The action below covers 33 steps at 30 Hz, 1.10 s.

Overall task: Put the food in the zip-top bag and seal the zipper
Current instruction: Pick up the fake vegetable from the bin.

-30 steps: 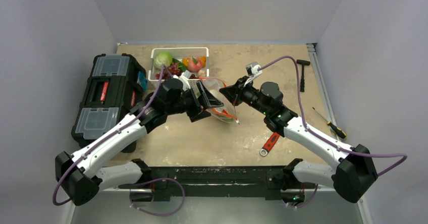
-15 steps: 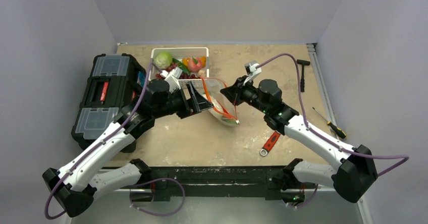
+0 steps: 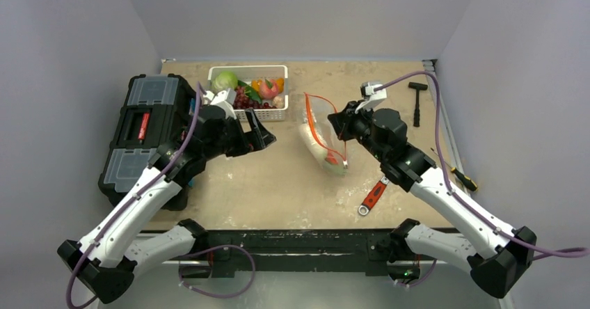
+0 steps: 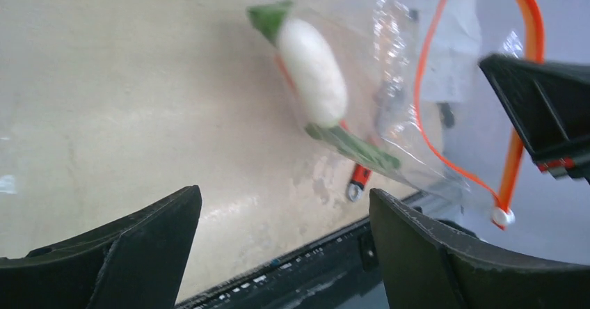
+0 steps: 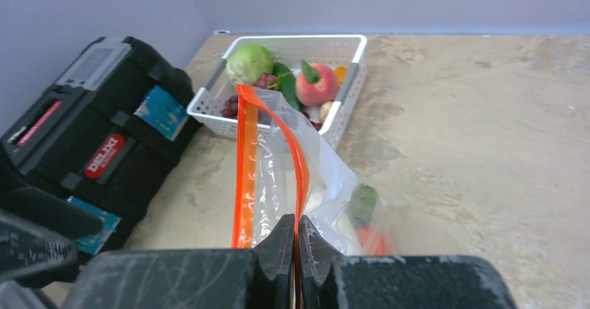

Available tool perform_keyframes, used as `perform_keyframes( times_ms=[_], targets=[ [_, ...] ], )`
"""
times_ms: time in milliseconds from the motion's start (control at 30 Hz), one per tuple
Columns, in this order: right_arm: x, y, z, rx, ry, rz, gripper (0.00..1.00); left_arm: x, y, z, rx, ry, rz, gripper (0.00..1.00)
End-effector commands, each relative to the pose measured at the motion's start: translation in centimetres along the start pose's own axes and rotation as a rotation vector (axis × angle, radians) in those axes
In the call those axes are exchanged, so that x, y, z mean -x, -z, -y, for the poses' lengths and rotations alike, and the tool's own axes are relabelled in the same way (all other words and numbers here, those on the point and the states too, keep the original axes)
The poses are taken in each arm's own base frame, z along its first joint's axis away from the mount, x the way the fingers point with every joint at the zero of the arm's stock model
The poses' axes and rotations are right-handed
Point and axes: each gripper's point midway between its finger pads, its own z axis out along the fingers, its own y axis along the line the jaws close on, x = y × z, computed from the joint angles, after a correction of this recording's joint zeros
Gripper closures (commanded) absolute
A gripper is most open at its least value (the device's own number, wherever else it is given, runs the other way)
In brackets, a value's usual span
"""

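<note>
Next, my left gripper moves outward and down and closes on its near end (image 3: pixel 255 97), as the dark green cucumber still lies in the basket between grapes and peach.
My right gripper (image 3: pixel 337 125) (image 5: pixel 297 229) is shut on the orange-red zipper (image 5: pixel 300 170) of the clear zip-top bag (image 3: pixel 319 129) and holds it up with its mouth open. Inside the bag lie a white radish (image 4: pixel 313 69) (image 3: pixel 313 147) and an orange carrot (image 5: pixel 372 243) with green tops. More food sits in the white basket (image 3: pixel 264 114): a green leafy head (image 5: pixel 249 62), a pink peach (image 5: pixel 314 86) and dark red grapes (image 3: pixel 243 99). My left gripper (image 3: pixel 261 133) (image 4: pixel 283 194) hangs open and empty, left of the bag and just in front of the basket.
A black toolbox (image 3: pixel 149 124) fills the left side beside my left arm. A red-handled wrench (image 3: pixel 373 196) lies near the front, below the bag. A screwdriver (image 3: pixel 456 171) and a small hammer (image 3: pixel 417 100) lie along the right edge.
My left gripper has drawn back leftward from the bag's mouth, jaws wide. My right gripper has carried the bag rightward and turned it, with the radish and carrot inside.
</note>
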Motion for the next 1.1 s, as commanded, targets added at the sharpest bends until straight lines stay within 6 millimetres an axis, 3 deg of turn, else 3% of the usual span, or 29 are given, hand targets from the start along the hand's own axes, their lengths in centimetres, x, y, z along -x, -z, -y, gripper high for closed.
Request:
perform_keyframes(
  times_ms=[0,100,267,400,500,633,733,867,1067],
  targets=[
    [0.6,0.9,2.9,-0.139,0.035,0.07,1.0,4.2,-0.2,-3.1,0.14,-0.058,0.13,0.09],
    [1.0,1.2,3.1,-0.146,0.036,0.095,1.0,6.8,-1.7,-4.6,0.205,-0.079,0.21,0.09],
    [0.1,0.5,3.6,-0.155,0.055,0.089,1.0,10.4,-5.5,-7.4,0.312,-0.113,0.255,0.09],
    [-1.1,-0.4,3.1,-0.114,0.051,0.067,1.0,13.1,-8.7,-10.1,0.409,-0.135,0.209,0.11],
    [-1.6,-0.8,3.1,-0.111,0.055,0.057,1.0,15.2,-11.0,-14.3,0.571,-0.164,0.163,0.13],
    [-2.0,-1.0,2.8,-0.088,0.055,0.052,1.0,17.6,-13.3,-17.2,0.638,-0.214,0.086,0.14],
    [-2.3,-1.0,2.8,-0.085,0.058,0.05,1.0,18.2,-15.2,-18.6,0.641,-0.257,0.007,0.12],
    [-2.3,-0.9,2.6,-0.084,0.067,0.053,1.0,18.6,-17.8,-18.6,0.588,-0.219,-0.058,0.17],
    [-2.5,-1.2,2.4,-0.087,0.075,0.05,1.0,18.4,-21.6,-15.5,0.364,0.012,0.038,0.28]
  ],
)
